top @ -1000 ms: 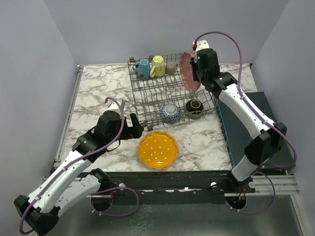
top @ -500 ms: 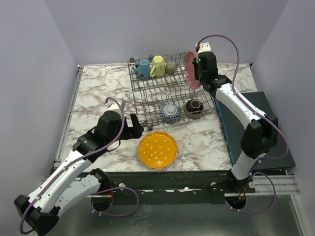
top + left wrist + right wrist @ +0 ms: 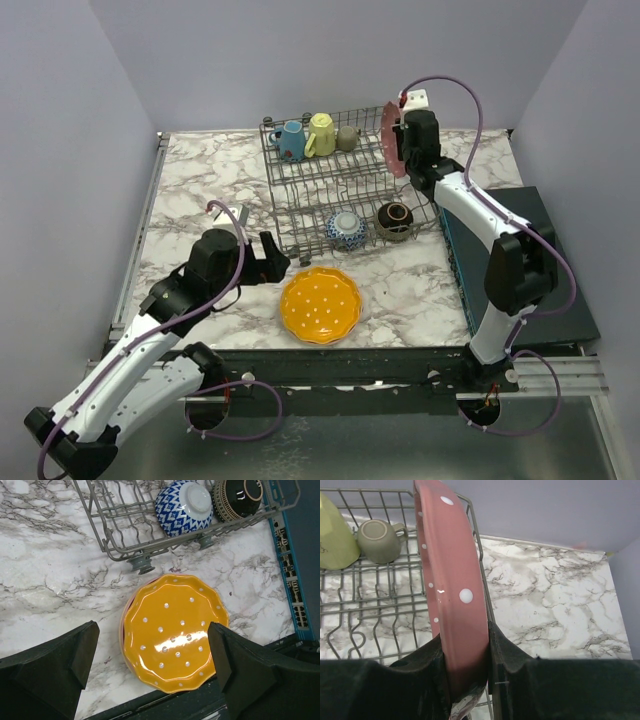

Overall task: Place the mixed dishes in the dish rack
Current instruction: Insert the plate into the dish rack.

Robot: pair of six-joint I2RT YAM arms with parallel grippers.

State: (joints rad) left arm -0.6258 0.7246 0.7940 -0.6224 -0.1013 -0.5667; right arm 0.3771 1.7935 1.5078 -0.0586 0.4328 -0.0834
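Note:
I need to lower my right gripper next with the pink plate (image 3: pixel 389 140) on edge and release there, as the empty rack wires beside the grey-beige mug are below it.
The grey wire dish rack (image 3: pixel 300 195) stands at the back middle of the table. My right gripper (image 3: pixel 408 148) is shut on a pink dotted plate (image 3: pixel 389 140), held on edge at the rack's back right corner; in the right wrist view the plate (image 3: pixel 451 580) sits tight between the pads (image 3: pixel 507 652). A blue mug (image 3: pixel 291 139), yellow mug (image 3: pixel 320 133) and grey-beige mug (image 3: pixel 346 138) sit in the rack's back row. A blue-white bowl (image 3: pixel 346 228) and dark brown bowl (image 3: pixel 394 218) sit in front. My left gripper (image 3: pixel 152 665) hangs open over the scalloped orange-yellow plate (image 3: pixel 175 630) on the table.
A dark flat box (image 3: pixel 530 260) lies along the table's right side, beside the right arm. A reddish rim (image 3: pixel 122 625) shows under the orange plate's left edge. The table's front edge (image 3: pixel 330 350) runs just below that plate.
The right gripper has carried the pink plate back toward the rack's rear right corner and turned it more edge-on. The left arm has drawn back slightly to the left.

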